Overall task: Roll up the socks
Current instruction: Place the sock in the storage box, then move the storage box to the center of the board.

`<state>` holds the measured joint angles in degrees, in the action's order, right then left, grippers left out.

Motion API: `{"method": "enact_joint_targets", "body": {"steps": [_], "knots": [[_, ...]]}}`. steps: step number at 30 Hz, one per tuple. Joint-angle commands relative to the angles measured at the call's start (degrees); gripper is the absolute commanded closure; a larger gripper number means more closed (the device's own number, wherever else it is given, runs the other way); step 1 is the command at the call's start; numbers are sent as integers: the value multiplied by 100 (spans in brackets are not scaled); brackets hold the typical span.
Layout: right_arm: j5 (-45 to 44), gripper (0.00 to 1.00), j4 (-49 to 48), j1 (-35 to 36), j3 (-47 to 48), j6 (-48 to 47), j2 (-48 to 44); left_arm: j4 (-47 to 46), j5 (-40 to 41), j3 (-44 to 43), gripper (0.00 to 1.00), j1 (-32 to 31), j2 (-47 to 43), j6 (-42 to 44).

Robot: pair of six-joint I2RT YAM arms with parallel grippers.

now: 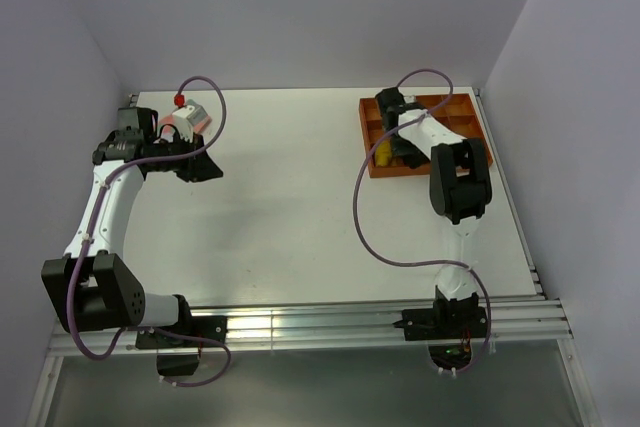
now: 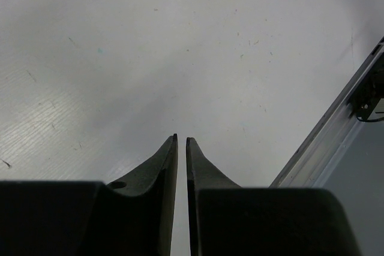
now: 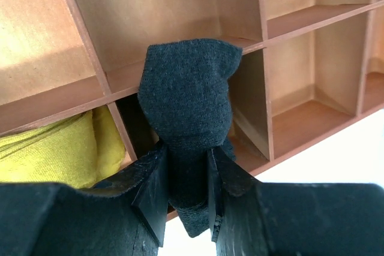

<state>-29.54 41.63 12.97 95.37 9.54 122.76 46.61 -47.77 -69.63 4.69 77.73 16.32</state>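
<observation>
The bottom of the section is bare, so my right gripper will next move down into the tray's near-edge section (image 3: 245,139) beside the yellow sock and let go of the rolled black sock (image 3: 186,91) there.
My right gripper (image 3: 187,163) is shut on the rolled black sock (image 3: 186,91) and holds it over a near-edge compartment of the orange tray (image 3: 78,28). The mustard-yellow sock (image 3: 54,154) lies bundled in the compartment to its left. In the top view this gripper (image 1: 400,150) is over the tray's near left part (image 1: 368,135), beside the yellow sock (image 1: 382,155). The pink sock (image 1: 185,119) lies at the far left of the table, just behind my left arm. My left gripper (image 1: 205,169) is shut and empty; its wrist view (image 2: 181,139) shows only bare table under the fingers.
The tray has several square compartments, and those in the right wrist view other than the yellow sock's hold nothing. A metal rail (image 2: 324,142) runs along the table edge in the left wrist view. Walls enclose the table on the left, back and right.
</observation>
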Motion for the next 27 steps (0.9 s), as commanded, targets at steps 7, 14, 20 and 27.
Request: {"method": "enact_joint_targets", "body": {"steps": [7, 14, 20, 27], "knots": [[1740, 100, 504, -365, 17, 461, 108, 85, -277, -306, 83, 23, -30, -225], [1996, 100, 645, -506, -28, 479, 117, 146, -338, -332, 83, 15, -65, -261], [2136, 100, 785, -524, -176, 479, 82, 243, -347, -429, 83, -3, -100, -304], [2347, 98, 917, -577, -379, 566, 20, 296, -330, -464, 83, -82, -215, -392]]}}
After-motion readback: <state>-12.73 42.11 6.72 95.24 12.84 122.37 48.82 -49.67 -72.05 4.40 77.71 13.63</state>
